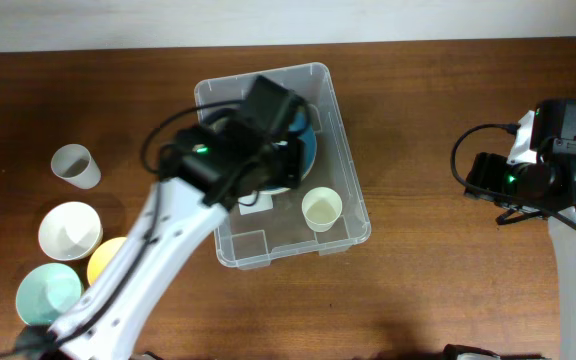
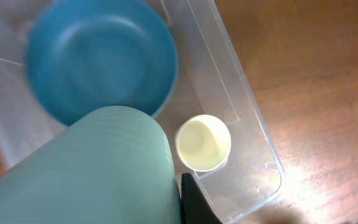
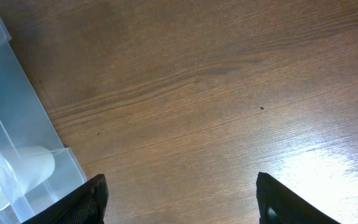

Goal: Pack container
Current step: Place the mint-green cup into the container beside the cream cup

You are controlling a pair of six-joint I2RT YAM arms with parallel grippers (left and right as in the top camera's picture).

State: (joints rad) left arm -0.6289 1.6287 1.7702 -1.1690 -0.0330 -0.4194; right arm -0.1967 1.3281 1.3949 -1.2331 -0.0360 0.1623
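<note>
My left gripper shifts to the right in the overhead view and lowers over the upturned opening of the pale yellow cup next, since it is open and empty.
The clear plastic container stands mid-table. Inside it are a blue bowl at the far end and a pale yellow cup upright near the right front corner. My left gripper hangs over the container's middle, shut on a teal ribbed cup. That cup fills the lower left of the left wrist view, with one black finger against its side. The same view shows the blue bowl and the yellow cup below. My right gripper is open and empty over bare table, right of the container.
Left of the container stand a grey cup, a white bowl, a yellow bowl and a teal bowl. The right arm is at the table's right side. A white label lies on the container floor.
</note>
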